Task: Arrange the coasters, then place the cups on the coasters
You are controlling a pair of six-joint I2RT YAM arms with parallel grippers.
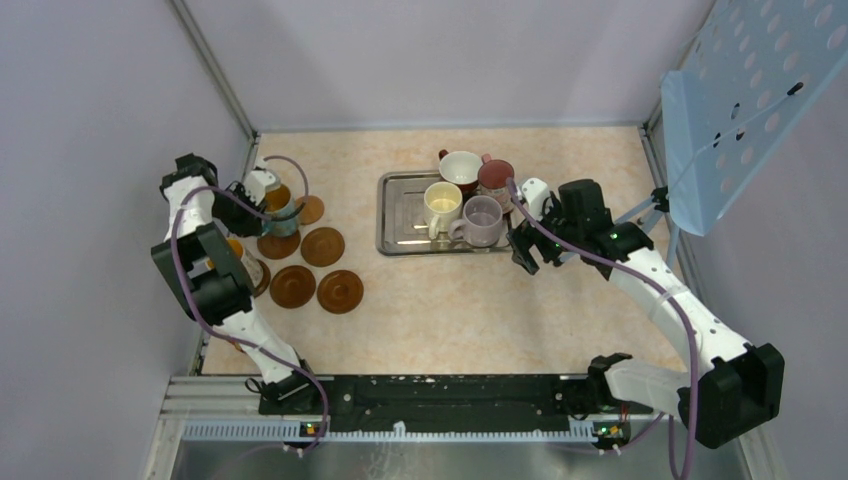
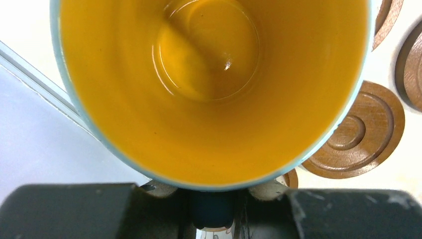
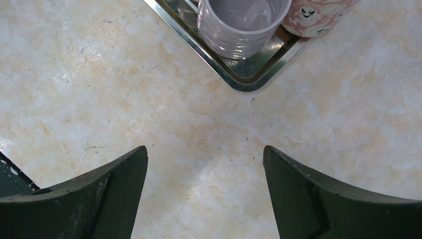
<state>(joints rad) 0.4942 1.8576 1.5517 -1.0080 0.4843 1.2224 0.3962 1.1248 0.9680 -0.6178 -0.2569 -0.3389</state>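
I will move my left gripper back and down and let go of the blue cup (image 1: 281,205) on the coaster it partly covers, because that coaster is below and back of the gripper.
The blue cup (image 1: 281,205) with a yellow inside (image 2: 214,84) is at the far left, and my left gripper (image 1: 262,196) is shut on its dark handle (image 2: 213,206). Several brown coasters (image 1: 322,246) lie around it; one coaster (image 2: 362,132) shows just right of the cup. A white patterned cup (image 1: 243,262) stands by the left arm, partly hidden. The red cup (image 1: 460,167), maroon-pink cup (image 1: 495,177), cream cup (image 1: 442,204) and lilac cup (image 1: 482,220) stand in the steel tray (image 1: 400,235). My right gripper (image 1: 525,251) hovers open over bare table, near the tray corner (image 3: 249,82).
The side wall and its metal rail (image 2: 40,84) run close along the left of the blue cup. A pale blue perforated panel (image 1: 750,100) leans at the back right. Bare tabletop (image 1: 450,310) stretches between the coasters and the right arm.
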